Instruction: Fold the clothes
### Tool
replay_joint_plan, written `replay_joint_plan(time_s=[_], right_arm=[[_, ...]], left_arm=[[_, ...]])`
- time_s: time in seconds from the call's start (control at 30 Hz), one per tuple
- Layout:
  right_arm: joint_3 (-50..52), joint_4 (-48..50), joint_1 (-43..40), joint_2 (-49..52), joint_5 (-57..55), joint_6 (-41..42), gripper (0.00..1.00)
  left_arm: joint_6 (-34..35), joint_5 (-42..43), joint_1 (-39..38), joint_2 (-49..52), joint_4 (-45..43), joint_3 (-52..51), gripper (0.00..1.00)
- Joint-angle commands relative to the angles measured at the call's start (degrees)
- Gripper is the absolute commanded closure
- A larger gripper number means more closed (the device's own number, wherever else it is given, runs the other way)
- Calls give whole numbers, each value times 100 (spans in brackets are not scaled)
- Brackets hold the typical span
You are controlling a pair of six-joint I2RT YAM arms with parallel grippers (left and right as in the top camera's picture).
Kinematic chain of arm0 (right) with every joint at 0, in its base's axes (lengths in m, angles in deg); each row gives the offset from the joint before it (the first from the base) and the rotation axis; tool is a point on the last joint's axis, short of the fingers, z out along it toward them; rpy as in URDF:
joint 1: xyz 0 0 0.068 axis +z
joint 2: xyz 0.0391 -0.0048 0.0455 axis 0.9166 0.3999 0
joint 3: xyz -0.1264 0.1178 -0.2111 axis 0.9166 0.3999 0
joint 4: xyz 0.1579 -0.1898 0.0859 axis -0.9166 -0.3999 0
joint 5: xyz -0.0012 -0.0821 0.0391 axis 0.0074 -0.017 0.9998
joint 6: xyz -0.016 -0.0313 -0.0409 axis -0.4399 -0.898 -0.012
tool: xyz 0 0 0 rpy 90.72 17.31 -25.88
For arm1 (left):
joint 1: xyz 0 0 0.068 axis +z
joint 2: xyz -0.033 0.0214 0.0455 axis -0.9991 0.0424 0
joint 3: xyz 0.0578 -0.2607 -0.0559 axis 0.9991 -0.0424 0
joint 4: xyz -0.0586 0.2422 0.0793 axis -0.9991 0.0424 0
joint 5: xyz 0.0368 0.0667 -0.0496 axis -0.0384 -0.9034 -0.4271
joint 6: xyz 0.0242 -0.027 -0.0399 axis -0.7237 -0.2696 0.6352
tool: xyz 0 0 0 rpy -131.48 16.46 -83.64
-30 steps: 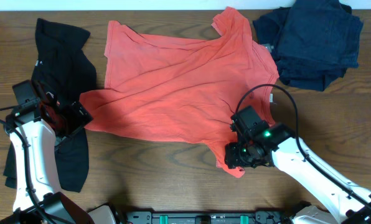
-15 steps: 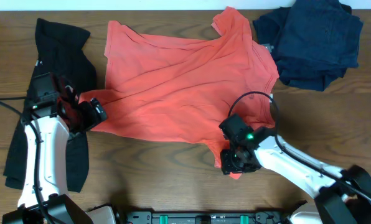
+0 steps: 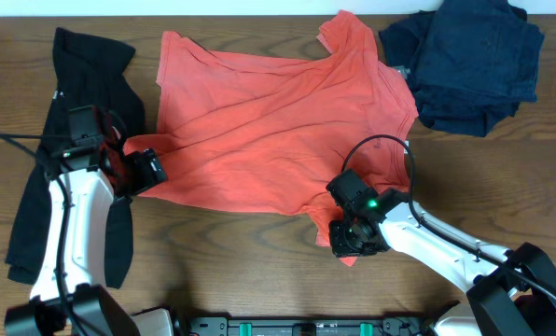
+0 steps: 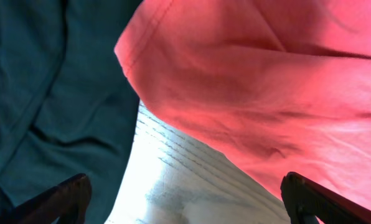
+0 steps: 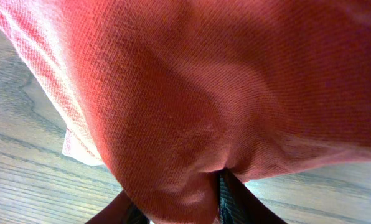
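My left gripper is open and will go down next onto the T-shirt's near edge by the black garment below it, where the bare table leaves room for my fingers.
The coral-red T-shirt point(image 3: 278, 131) lies spread across the table, wrinkled, with no lettering showing. My left gripper point(image 3: 140, 173) is at its near-left corner, beside the black garment point(image 3: 91, 84). In the left wrist view that gripper point(image 4: 185, 190) is open wide, with bare table between its fingers, red cloth point(image 4: 266, 81) just ahead and dark cloth point(image 4: 48, 93) to the left. My right gripper point(image 3: 345, 241) is at the shirt's near-right corner. In the right wrist view it point(image 5: 176, 205) pinches a bunched fold of the red fabric point(image 5: 204, 81) between its fingers point(image 5: 235, 199).
A pile of dark blue clothing point(image 3: 469, 61) lies at the far right corner. The black garment runs down the left edge, partly under my left arm. Bare wooden table point(image 3: 222, 252) shows along the front.
My left gripper moved right, off the black garment and up to the shirt's corner. The right gripper shifted slightly left and closed on the shirt's corner.
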Motion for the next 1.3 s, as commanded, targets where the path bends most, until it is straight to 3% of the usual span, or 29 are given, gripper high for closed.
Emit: replay_joint_plan(time_s=[0.0,0.43,0.6,0.77,0.9,0.97,1.0,1.03,1.27], right_arm=[[55,103,33,118,-170,63,66],[52,107,33,118,-258,66,65],[55,107,33,118,-302,63,65],[55,105,33,118,-299,66,65],[55,107,33,118,-313,66,67],[52,103,33,118,-321,68,77],[52,92,17,116,-321,70,96],[52,59,-15,116,-319,76,99],[-68,-568,-468,-243,-317,111,99]], left_arm=[[4,-138,-116,361,-55,-138,0],[903,-127,-398,1530,-549,-138,7],[988,-127,-398,1814,-772,-138,22],[986,-127,-398,1923,-951,-138,43],[984,-131,-398,1923,-979,-138,74],[981,-131,-393,1923,-970,-138,94],[981,-129,-393,1921,-951,-138,94],[981,-129,-393,1915,-920,-136,94],[957,-129,-393,1410,-468,-136,94]])
